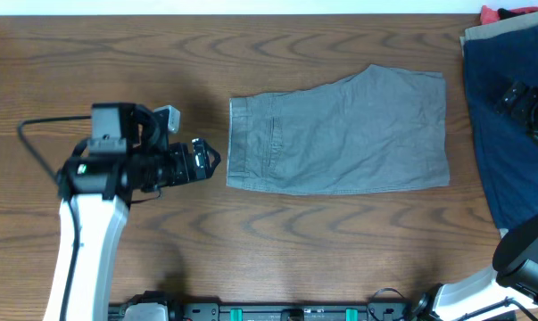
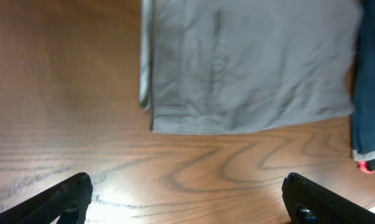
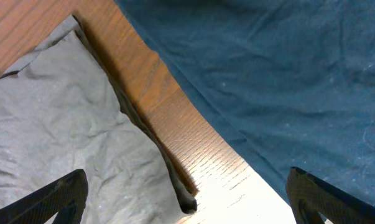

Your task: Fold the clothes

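The waistband edge [image 1: 235,144] [image 2: 151,79] is lying flat below the left gripper and to the gripper's right in the overhead view, so the robot will next lower the open fingers that way and pinch it.
The clothes, one pair of grey-olive shorts [image 1: 340,134], lie flat in the middle of the table with the waistband to the left. My left gripper [image 1: 211,160] hovers just left of the waistband, open and empty. In the left wrist view the shorts [image 2: 249,62] fill the top, and the gripper [image 2: 187,202] has its fingers [image 2: 56,202] spread wide over bare wood. My right gripper [image 1: 509,100] is open above the gap between the shorts' right edge and the navy garment. In the right wrist view the shorts' hem [image 3: 63,124] lies lower left of that gripper [image 3: 187,199].
Navy blue shorts [image 1: 514,134] lie along the right table edge, also seen in the wrist views [image 3: 268,74] [image 2: 370,93]. Red [image 1: 496,13] and tan [image 1: 500,31] garments peek out at the back right corner. Wooden table [image 1: 117,53] around.
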Tool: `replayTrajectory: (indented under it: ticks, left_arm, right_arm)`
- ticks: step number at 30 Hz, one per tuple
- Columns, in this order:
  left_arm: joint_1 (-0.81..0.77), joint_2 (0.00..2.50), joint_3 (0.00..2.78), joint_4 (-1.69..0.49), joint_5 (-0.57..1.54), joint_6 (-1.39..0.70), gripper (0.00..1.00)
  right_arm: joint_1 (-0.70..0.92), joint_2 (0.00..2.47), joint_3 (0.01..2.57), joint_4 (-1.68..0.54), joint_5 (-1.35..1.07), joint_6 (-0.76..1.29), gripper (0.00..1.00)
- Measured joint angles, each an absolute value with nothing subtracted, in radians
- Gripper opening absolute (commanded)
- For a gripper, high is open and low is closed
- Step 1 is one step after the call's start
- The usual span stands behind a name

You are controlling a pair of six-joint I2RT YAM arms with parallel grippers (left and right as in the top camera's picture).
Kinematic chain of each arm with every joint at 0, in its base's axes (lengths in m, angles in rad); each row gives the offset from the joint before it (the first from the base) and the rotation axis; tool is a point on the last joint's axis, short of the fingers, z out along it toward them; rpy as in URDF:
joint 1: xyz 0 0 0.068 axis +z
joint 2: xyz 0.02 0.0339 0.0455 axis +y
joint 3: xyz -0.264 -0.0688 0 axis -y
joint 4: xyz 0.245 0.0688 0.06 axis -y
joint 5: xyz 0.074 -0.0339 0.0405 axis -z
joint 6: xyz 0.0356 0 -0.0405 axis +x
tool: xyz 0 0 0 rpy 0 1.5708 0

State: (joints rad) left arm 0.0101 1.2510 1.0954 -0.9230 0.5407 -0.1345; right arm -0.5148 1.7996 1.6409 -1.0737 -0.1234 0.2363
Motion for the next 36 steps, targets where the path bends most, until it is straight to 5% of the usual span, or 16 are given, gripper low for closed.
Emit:
replayTrajectory:
  ticks: [36]
  left_arm:
    - [-0.097, 1.869, 1.096, -0.496, 0.604, -0.125, 0.98]
  right_arm:
    - [-0.515, 1.8, 1.641, -1.074, -0.123, 0.238, 0.99]
